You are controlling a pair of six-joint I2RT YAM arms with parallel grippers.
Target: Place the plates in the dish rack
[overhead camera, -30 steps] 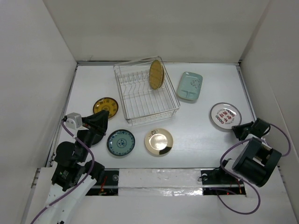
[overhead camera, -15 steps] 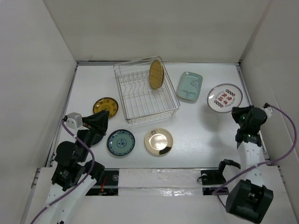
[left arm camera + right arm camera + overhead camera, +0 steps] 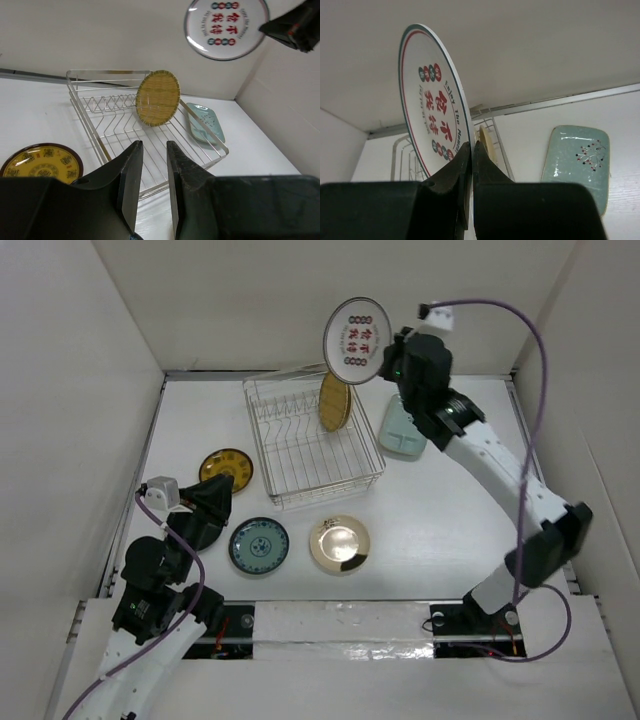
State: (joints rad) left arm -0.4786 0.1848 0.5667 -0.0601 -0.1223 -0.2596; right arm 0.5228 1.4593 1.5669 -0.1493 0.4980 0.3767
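Note:
My right gripper crosses over the empty slots next, descends and releases. Empty slots of the dish rack beside the tan plate (image 3: 334,400) lie below it and to its left in the top view.
My right gripper (image 3: 384,364) (image 3: 471,145) is shut on the rim of the white plate with red marks (image 3: 357,340) (image 3: 431,112). It holds the plate upright, high above the far right corner of the dish rack (image 3: 330,492) (image 3: 107,74). A tan plate (image 3: 334,400) (image 3: 157,97) stands on edge in the rack. My left gripper (image 3: 222,487) (image 3: 152,144) hovers high at the near left, open by a narrow gap with nothing in it. On the table lie a yellow-and-brown plate (image 3: 226,470) (image 3: 42,161), a teal plate (image 3: 259,545) and a cream plate (image 3: 340,544).
A pale green squarish dish (image 3: 407,425) (image 3: 575,162) lies flat just right of the rack, under my right arm. White walls close in the table on the left, back and right. The right arm's purple cable (image 3: 540,360) loops high over the right side.
The right arm has lifted the white red-marked plate off the right of the table and swung it up and left over the rack. The left arm has barely moved.

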